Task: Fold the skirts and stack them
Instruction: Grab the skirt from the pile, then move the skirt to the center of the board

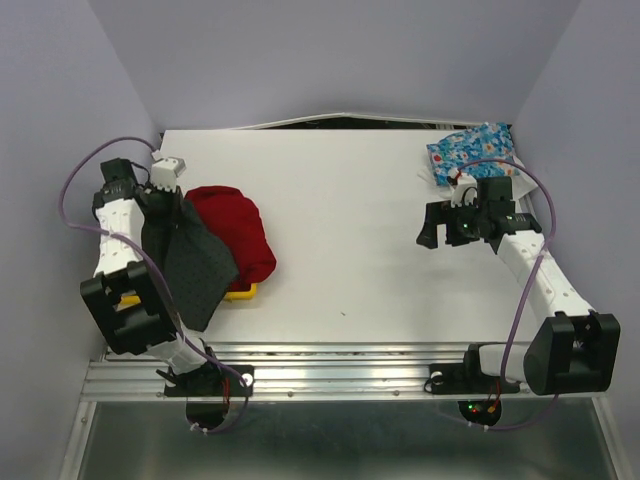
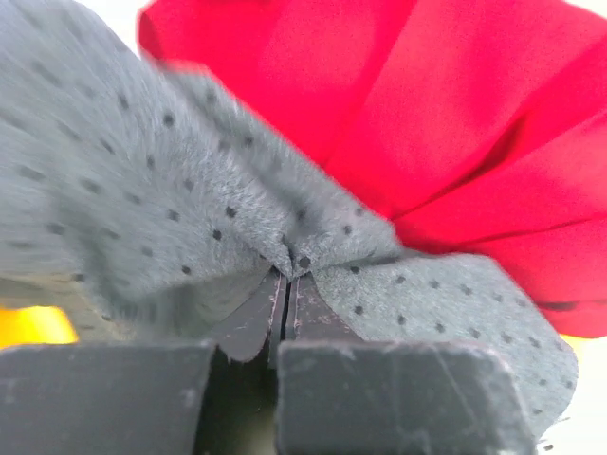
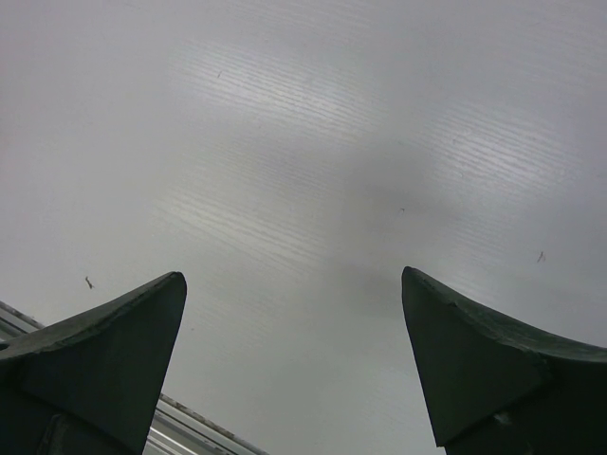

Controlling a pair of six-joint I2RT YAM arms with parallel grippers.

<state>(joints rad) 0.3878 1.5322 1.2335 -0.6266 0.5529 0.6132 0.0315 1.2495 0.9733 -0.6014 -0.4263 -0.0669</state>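
Note:
My left gripper holds the grey skirt and will next move past the red skirt (image 1: 237, 232) to the bare middle tabletop and down. It will then release the skirt there, since that part of the tabletop is empty.
The dark charcoal grey dotted skirt (image 1: 192, 262) drapes down at the table's left, over the yellow tray. My left gripper (image 2: 286, 275) is shut on a pinched fold of this grey skirt (image 2: 190, 190); in the top view the gripper (image 1: 172, 203) is at the cloth's upper end. The plain deep red skirt (image 1: 237, 232) lies bunched beside it, filling the wrist view's upper right (image 2: 455, 123). A blue floral skirt (image 1: 470, 150) sits folded at the far right corner. My right gripper (image 1: 436, 228) hovers open over bare table (image 3: 294, 284), nothing between its fingers.
A yellow plastic tray (image 1: 240, 293) peeks from under the grey and red cloth near the left front. The white table (image 1: 350, 250) stretches between the two arms, and a metal rail (image 1: 330, 365) runs along the front edge. Purple-grey walls close in both sides.

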